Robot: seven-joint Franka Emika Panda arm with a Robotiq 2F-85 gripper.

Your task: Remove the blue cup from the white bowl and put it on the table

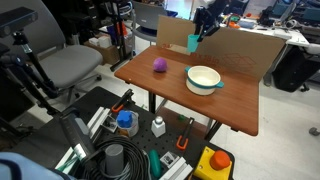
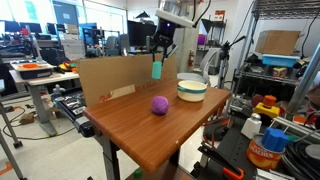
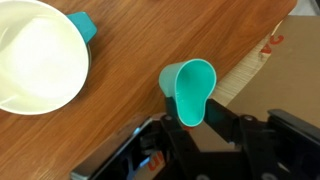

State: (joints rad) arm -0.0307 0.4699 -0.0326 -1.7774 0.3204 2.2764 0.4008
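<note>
My gripper has the blue cup. It should lower the cup next onto the wood (image 3: 157, 80) between the white bowl and the cardboard sheet.
My gripper (image 3: 190, 112) is shut on the blue cup (image 3: 190, 88), a small teal plastic cup, gripping its rim. In both exterior views the cup (image 1: 193, 43) (image 2: 156, 69) hangs in the air above the far edge of the table (image 1: 170, 88) (image 2: 150, 135), next to the cardboard sheet. The white bowl (image 1: 203, 78) (image 2: 192, 89) sits empty on the table, apart from the cup; in the wrist view the bowl (image 3: 35, 55) lies at the upper left with its teal tab toward the cup.
A small purple ball (image 1: 158, 65) (image 2: 159, 105) lies on the table. A cardboard sheet (image 1: 240, 45) (image 2: 110, 75) stands along the table's far edge. Clutter (image 1: 125, 122) lies on a black tabletop in front of the table. A shelf rack (image 2: 275, 90) stands beside it.
</note>
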